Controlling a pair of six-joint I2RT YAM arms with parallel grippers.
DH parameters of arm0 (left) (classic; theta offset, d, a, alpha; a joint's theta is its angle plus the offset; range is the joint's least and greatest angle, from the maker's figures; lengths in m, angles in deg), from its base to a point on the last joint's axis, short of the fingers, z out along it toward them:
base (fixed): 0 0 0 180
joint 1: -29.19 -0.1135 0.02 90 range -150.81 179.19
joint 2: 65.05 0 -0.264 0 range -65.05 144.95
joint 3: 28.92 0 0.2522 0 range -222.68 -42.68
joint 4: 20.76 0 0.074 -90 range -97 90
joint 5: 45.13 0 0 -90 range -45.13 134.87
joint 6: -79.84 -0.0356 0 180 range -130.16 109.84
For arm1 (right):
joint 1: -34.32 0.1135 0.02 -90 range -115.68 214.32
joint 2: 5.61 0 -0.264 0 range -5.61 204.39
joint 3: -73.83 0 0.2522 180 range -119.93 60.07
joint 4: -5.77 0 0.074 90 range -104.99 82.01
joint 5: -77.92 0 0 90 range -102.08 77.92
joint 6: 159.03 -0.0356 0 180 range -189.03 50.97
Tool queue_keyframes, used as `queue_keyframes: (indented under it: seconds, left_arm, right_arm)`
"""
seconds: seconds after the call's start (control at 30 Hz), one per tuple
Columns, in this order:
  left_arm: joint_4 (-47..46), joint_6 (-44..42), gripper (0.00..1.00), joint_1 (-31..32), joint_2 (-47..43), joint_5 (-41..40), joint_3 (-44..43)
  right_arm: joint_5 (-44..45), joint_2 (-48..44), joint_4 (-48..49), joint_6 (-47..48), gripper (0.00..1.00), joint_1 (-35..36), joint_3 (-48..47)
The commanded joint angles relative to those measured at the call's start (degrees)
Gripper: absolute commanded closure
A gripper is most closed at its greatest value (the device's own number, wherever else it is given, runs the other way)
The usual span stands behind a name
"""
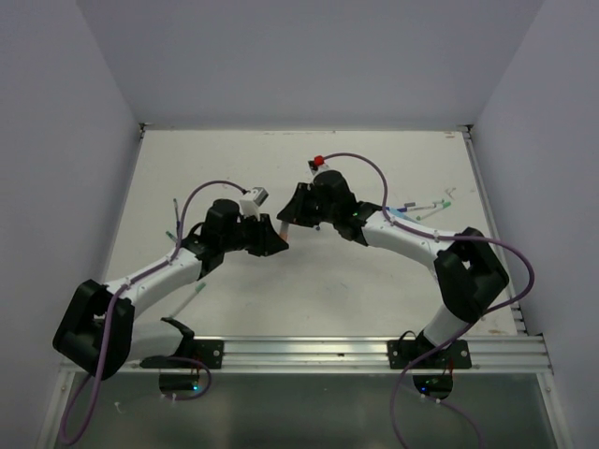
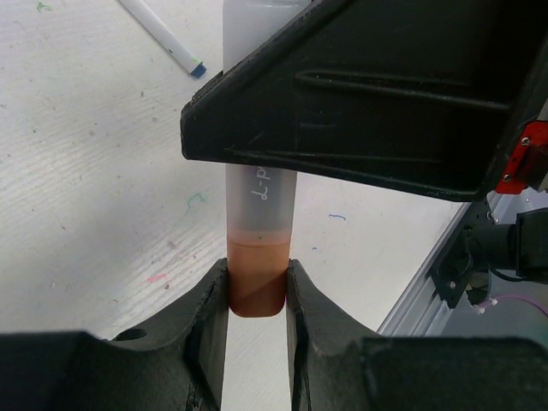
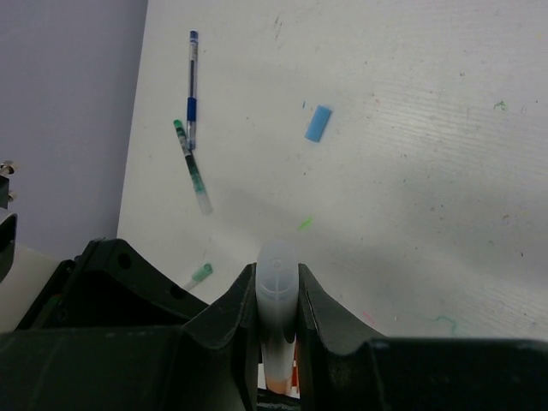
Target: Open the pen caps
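Next, my left gripper needs to pull the orange cap (image 2: 257, 274) off the body of the pen, then lower to release it beside the loose blue cap, where bare tabletop lies below the gripper.
One pen is held between both grippers above the middle of the table (image 1: 374, 281). In the left wrist view my left gripper (image 2: 257, 287) is shut on its orange cap (image 2: 257, 274). The whitish barrel (image 2: 259, 193) runs up behind the right gripper's black body (image 2: 385, 103). In the right wrist view my right gripper (image 3: 276, 282) is shut on that whitish barrel (image 3: 276, 270), with the orange end (image 3: 276, 383) showing below. The cap sits on the barrel. In the top view the two grippers, left (image 1: 278, 236) and right (image 1: 288, 217), meet tip to tip.
A blue pen (image 3: 191, 86), a green pen (image 3: 193, 167), a loose blue cap (image 3: 318, 122) and a green-ended piece (image 3: 199, 274) lie on the table. More pens lie at the right (image 1: 421, 206) and left (image 1: 178, 210). A metal rail (image 1: 374, 351) runs along the near edge.
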Motion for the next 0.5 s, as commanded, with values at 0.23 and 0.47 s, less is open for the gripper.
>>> queue_keyframes:
  seconds: [0.23,0.47]
  left_arm:
    - [1.36,0.9,1.0,3.78,-4.4,-12.11,3.34]
    - [4.1,0.9,1.0,8.45,-9.41,-16.61,4.57]
  right_arm:
    - [2.86,1.76,-1.82,-6.25,1.0,-6.1,-10.62]
    - [2.69,14.94,-17.45,-1.62,1.0,-9.46,-36.45]
